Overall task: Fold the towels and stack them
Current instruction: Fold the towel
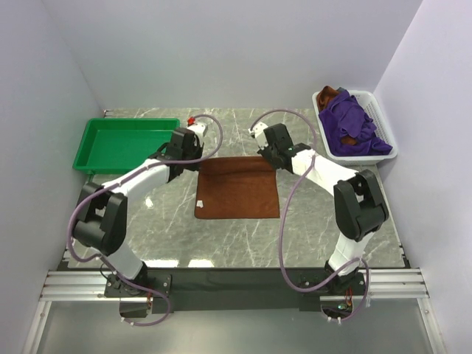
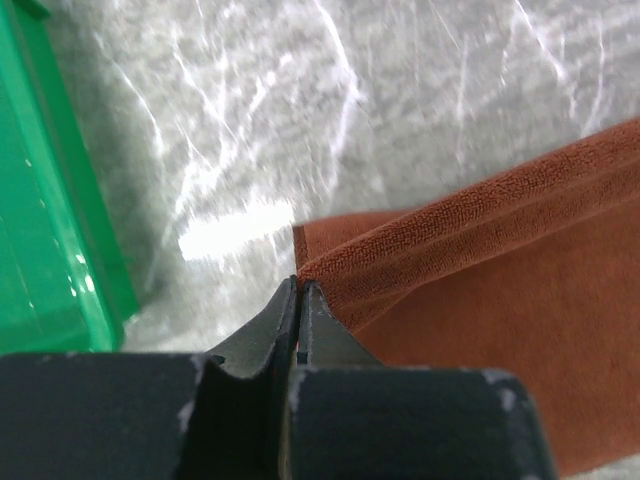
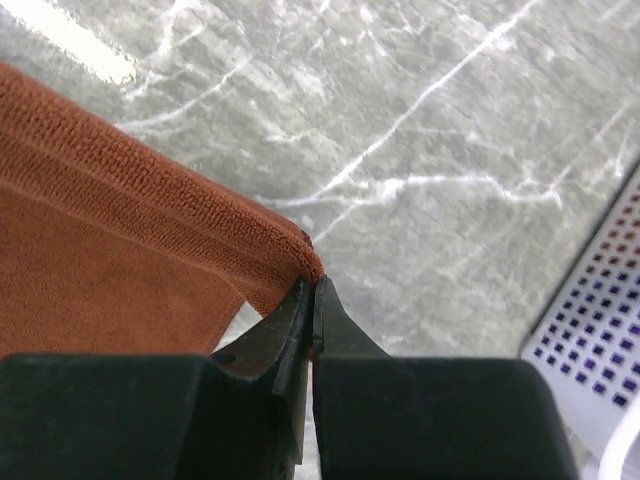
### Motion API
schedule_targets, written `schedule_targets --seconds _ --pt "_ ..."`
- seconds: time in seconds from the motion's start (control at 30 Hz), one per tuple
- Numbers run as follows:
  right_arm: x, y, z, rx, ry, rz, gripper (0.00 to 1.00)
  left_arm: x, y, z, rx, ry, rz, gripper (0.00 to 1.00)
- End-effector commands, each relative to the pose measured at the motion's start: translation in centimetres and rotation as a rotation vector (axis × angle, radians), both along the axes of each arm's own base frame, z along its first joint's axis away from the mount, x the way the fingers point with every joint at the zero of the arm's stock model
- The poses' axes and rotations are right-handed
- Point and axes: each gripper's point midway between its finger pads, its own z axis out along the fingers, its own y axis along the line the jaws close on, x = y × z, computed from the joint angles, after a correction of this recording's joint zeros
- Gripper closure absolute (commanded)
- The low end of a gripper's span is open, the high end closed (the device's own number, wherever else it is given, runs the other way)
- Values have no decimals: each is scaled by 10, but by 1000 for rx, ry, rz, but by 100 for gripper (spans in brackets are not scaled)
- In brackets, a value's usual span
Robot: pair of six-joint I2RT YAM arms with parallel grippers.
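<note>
Next, my left gripper draws the towel's lifted far edge back over the flat towel and releases there, as the towel's near corner by the white tag point(image 1: 198, 214) lies back from it.
A rust-brown towel point(image 1: 237, 189) lies spread on the marble table between the arms, with a small white tag at its left edge. My left gripper point(image 1: 193, 158) is shut on its far left corner; the left wrist view shows the jaws point(image 2: 300, 285) pinching the towel's edge point(image 2: 470, 260). My right gripper point(image 1: 267, 156) is shut on the far right corner, seen in the right wrist view point(image 3: 312, 282) with the towel's hem point(image 3: 150, 200) lifted off the table. More towels, purple point(image 1: 354, 127) and rust-brown, lie heaped in the white basket.
A green tray point(image 1: 125, 144) stands at the back left, its wall in the left wrist view point(image 2: 50, 230). The white basket point(image 1: 383, 125) stands at the back right, its perforated wall in the right wrist view point(image 3: 600, 310). Grey walls enclose the table.
</note>
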Motion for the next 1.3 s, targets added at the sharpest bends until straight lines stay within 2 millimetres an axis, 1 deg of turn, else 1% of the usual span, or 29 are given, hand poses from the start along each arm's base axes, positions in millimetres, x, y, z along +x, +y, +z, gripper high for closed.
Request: schedule_targets --seconds 0.0,0.17,0.2,0.27,0.3,0.4,0.5,0.6,0.73,0.8,0.93,1.07,1.27 --pt "-3 -21 21 -37 -88 -82 99 -3 10 21 3 -78 67 99" --pt "-18 -23 20 -47 -103 -90 99 -16 19 20 -3 -67 106 99" --pt "-23 -24 19 -47 -101 -90 99 -18 19 26 -14 -79 108 99" --pt "-29 -23 17 -46 -91 -85 99 -25 18 25 -27 -70 107 99" --pt "-33 -23 16 -46 -87 -85 99 -28 19 30 -33 -76 106 99" --pt "-44 -20 15 -38 -75 -79 99 -38 16 25 -48 -43 101 99" --pt "-56 -14 14 -30 -54 -61 99 -52 14 15 -48 -1 102 99" --pt "-68 -15 9 -42 -21 -57 100 -66 12 5 -38 44 106 99" --pt "-82 -17 6 -40 11 -69 100 -82 16 -7 -44 88 155 99" --pt "-87 -13 6 -27 22 -71 100 -87 19 -11 -49 107 176 99" --pt "-100 -12 -2 -18 60 -75 100 -97 24 -22 -41 151 217 99" --pt "-112 -15 -11 -29 86 -76 100 -104 22 -23 -51 164 216 99" --pt "-126 -15 -18 -36 114 -80 100 -113 20 -23 -74 178 226 99"
